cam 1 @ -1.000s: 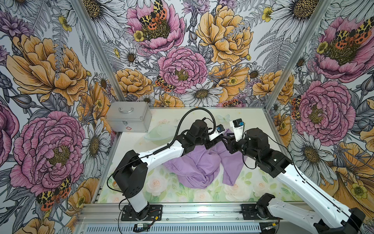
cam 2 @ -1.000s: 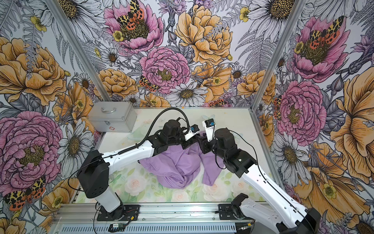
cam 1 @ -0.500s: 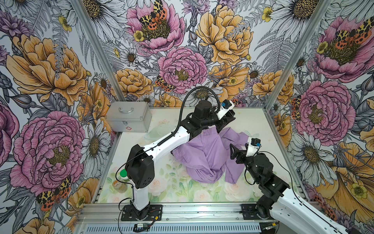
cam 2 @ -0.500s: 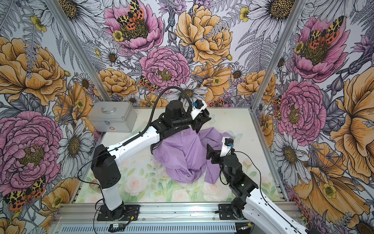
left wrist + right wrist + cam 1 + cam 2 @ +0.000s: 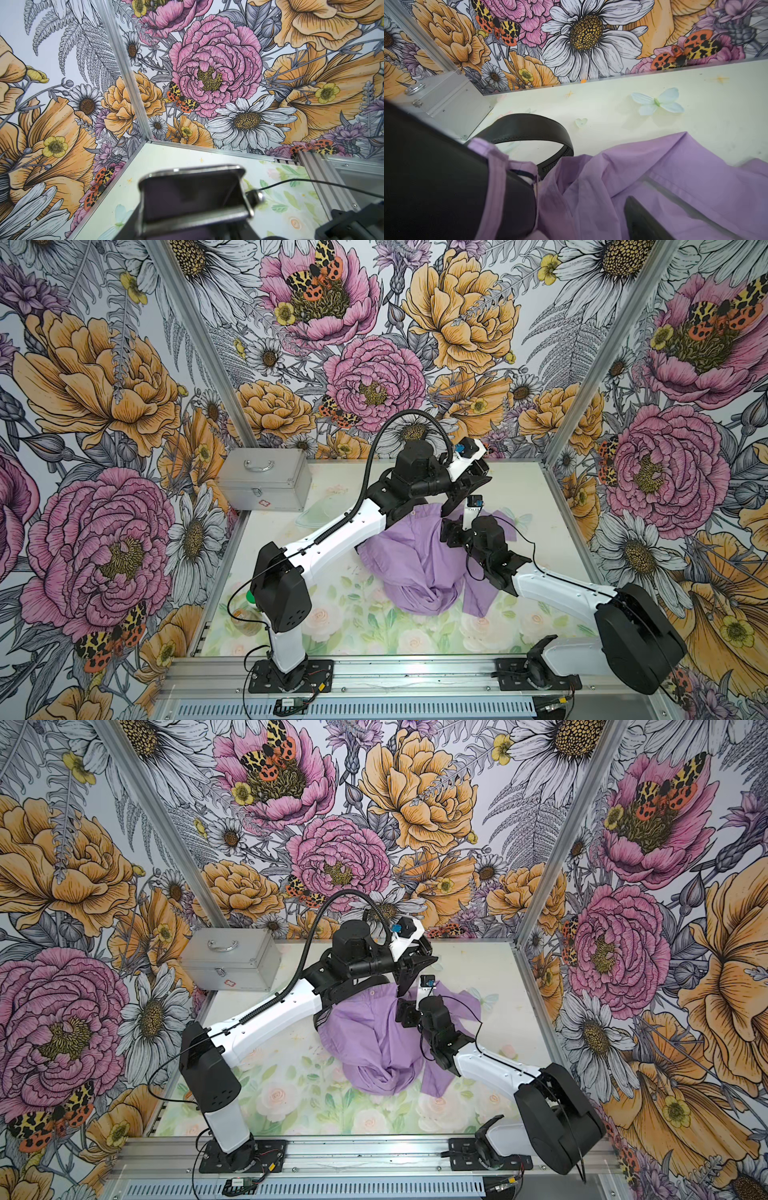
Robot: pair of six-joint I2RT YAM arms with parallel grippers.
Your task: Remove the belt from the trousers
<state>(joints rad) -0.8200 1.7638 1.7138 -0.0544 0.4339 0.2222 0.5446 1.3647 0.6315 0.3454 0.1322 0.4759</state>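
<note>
My left gripper draws the buckle toward the silver case next, then down, and releases it. The lilac waistband (image 5: 372,992), still round the belt, lies below and outward of it.
The lilac trousers (image 5: 415,564) (image 5: 374,1048) lie crumpled mid-table. My left gripper (image 5: 465,489) (image 5: 415,967) hangs raised over their far edge, shut on the belt's metal buckle (image 5: 193,191). From it the black belt (image 5: 454,502) (image 5: 406,982) drops to the waistband. In the right wrist view the belt (image 5: 529,128) arcs over the table, and a lilac belt loop (image 5: 496,166) wraps a wide black stretch of it. My right gripper (image 5: 449,531) (image 5: 405,1013) (image 5: 581,224) is open just above the trousers (image 5: 654,176), beside the hanging strap, holding nothing.
A silver metal case (image 5: 266,481) (image 5: 446,99) stands at the back left corner. A bottle with a green cap (image 5: 247,614) lies by the left arm's base. Aluminium posts and floral walls close three sides; the left gripper is near the back wall.
The left gripper rose from the middle of the trousers toward the back wall, pulling the belt end up. The right gripper opened, drew back to the front, then came forward to the waistband.
</note>
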